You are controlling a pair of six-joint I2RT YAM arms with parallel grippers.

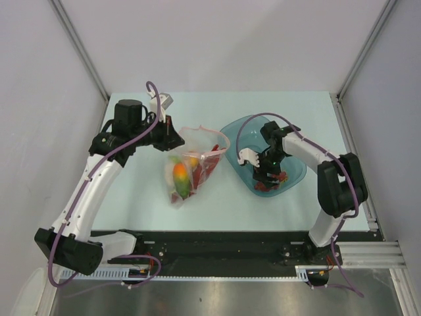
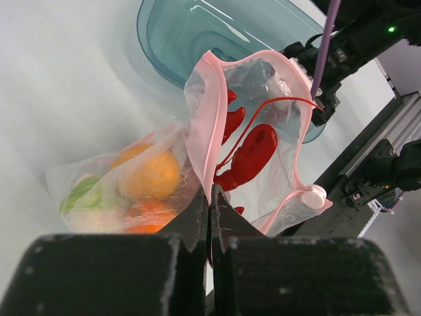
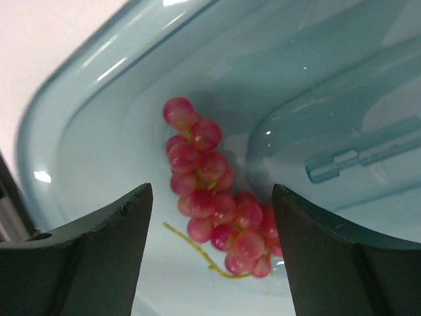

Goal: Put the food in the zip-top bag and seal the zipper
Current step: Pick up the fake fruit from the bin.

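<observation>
My right gripper lowers its spread fingers around the clump's middle grapes [image 3: 222, 209] and closes next, as the dark red grape clump already lies between them below.
The clear zip-top bag [image 1: 191, 164] lies at the table's middle with its mouth held up. My left gripper [image 2: 210, 197] is shut on the pink mouth strip [image 2: 205, 125]; it also shows in the top view [image 1: 172, 139]. Inside the bag are a red lobster [image 2: 253, 153], an orange fruit [image 2: 152, 174] and a green-orange piece [image 1: 179, 176]. The white slider [image 2: 311, 197] sits at the strip's end. My right gripper [image 3: 212, 217] is open over the pink-red grape clump [image 3: 214, 210] in the blue bowl [image 1: 240, 131], jaws on either side of it. It also shows in the top view [image 1: 266, 178].
The blue bowl stands just right of the bag, its rim touching the bag's mouth side. The table's front edge and black rail run below. White walls and metal posts stand behind and to the sides.
</observation>
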